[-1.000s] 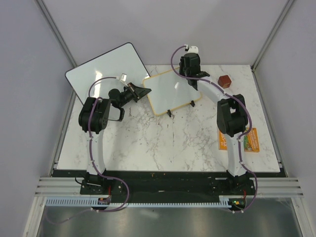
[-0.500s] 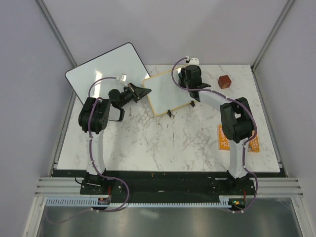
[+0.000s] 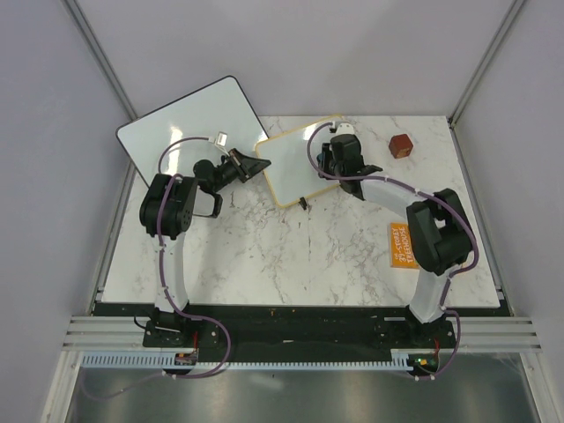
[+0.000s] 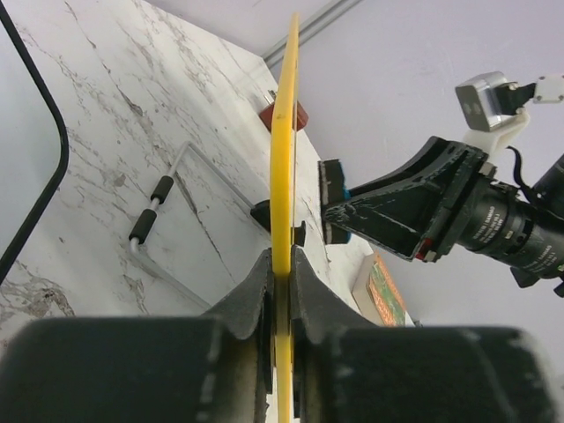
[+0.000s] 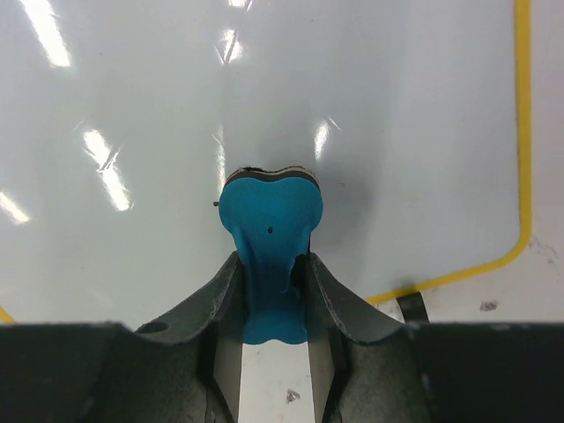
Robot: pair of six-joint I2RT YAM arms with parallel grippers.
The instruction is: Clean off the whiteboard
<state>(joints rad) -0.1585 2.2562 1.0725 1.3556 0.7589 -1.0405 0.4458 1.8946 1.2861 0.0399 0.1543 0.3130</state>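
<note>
My right gripper needs to move back off the small whiteboard next, past the whiteboard's lower edge, over the bare marble, and let go of the eraser [image 5: 270, 242].
The small whiteboard [image 3: 298, 164] with a tan frame stands tilted on the marble table; its face [image 5: 264, 97] looks blank and glossy in the right wrist view. My left gripper [image 3: 256, 165] is shut on its left frame edge [image 4: 284, 159], seen edge-on as a yellow strip. My right gripper [image 3: 344, 167] is shut on a blue eraser [image 5: 270, 242] held just off the board face near its lower right corner. The eraser also shows in the left wrist view [image 4: 333, 189].
A larger black-framed white board [image 3: 189, 123] leans at the back left. A dark red block [image 3: 402, 145] sits at the back right. An orange book [image 3: 404, 245] lies at the right, partly under my right arm. The small board's black feet [image 3: 303, 204] rest on the table.
My right gripper has slid the eraser from the board's upper right down toward its lower right part. The left gripper and board have stayed put.
</note>
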